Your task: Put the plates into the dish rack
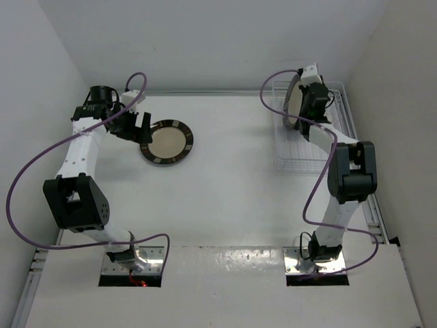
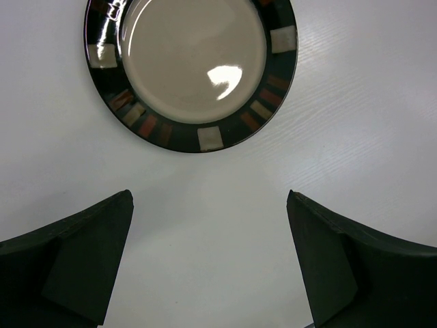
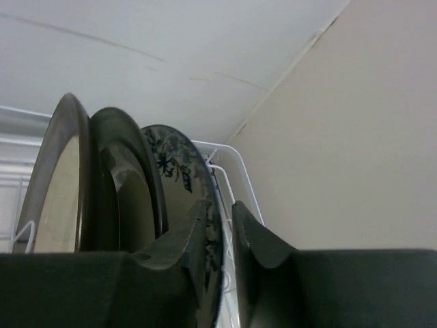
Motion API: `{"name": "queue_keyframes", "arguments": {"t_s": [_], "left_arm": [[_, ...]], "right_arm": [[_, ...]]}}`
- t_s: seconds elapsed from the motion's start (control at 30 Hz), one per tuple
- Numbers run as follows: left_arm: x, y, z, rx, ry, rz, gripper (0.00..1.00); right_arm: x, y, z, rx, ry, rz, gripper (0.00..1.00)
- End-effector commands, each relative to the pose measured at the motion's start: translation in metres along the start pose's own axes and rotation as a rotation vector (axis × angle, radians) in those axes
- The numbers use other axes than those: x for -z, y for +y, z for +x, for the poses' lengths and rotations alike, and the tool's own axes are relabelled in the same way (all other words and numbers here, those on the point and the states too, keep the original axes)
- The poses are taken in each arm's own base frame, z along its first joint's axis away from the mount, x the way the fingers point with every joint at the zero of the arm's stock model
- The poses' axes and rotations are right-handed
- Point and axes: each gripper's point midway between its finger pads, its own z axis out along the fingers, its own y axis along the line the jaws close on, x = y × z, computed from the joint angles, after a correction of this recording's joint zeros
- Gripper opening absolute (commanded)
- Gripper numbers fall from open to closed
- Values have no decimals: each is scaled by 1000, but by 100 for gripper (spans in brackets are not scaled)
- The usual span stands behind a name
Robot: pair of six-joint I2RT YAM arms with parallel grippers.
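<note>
The plate is flat on the table, and its edge is below and ahead of my left gripper's fingers. I should lower my open left gripper onto the striped-rim plate's nearest edge (image 1: 143, 146) (image 2: 165, 134) next.
The striped-rim plate (image 1: 167, 142) lies flat on the table; in the left wrist view it (image 2: 194, 61) sits just ahead of my fingers. My left gripper (image 1: 142, 130) (image 2: 209, 197) is open and empty, hovering at the plate's left edge. The dish rack (image 1: 341, 116) stands at the far right. Three plates stand upright in it: two dark-rimmed plates (image 3: 65, 171) (image 3: 126, 164) and the blue floral plate (image 3: 164, 157). My right gripper (image 1: 298, 102) (image 3: 220, 203) straddles the floral plate's rim. Its jaws are narrowly apart, with a thin gap showing beside the right finger.
The rack's white wire end (image 3: 235, 164) is just behind the floral plate. The right side wall stands close beyond the rack. The left wall is close to my left arm. Purple cables loop off both arms.
</note>
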Motion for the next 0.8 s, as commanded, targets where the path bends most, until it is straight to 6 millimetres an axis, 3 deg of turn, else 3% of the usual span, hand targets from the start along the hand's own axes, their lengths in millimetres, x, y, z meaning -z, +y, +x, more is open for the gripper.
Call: {"name": "queue_keyframes", "arguments": {"t_s": [0.0, 0.23, 0.37, 0.43, 0.57, 0.67, 0.7, 0.77], "left_arm": [[4, 2, -8, -18, -26, -3, 100], [-3, 2, -5, -10, -13, 12, 100], [-10, 3, -8, 56, -21, -9, 100], [-22, 10, -5, 112, -20, -51, 100], [-65, 15, 25, 292, 66, -99, 100], [-100, 34, 62, 436, 160, -147, 100], [-107, 35, 65, 477, 175, -148, 98], [-114, 45, 69, 505, 184, -181, 98]], "right_arm": [[4, -29, -44, -75, -112, 88, 27], [16, -66, -62, -127, -145, 164, 42], [31, -99, -83, -147, -174, 245, 49], [41, -119, -85, -153, -157, 322, 53], [69, -158, -99, -201, -170, 444, 60], [85, -158, -103, -217, -181, 422, 63], [99, -157, -107, -225, -189, 401, 64], [103, -142, -117, -200, -231, 312, 64]]}}
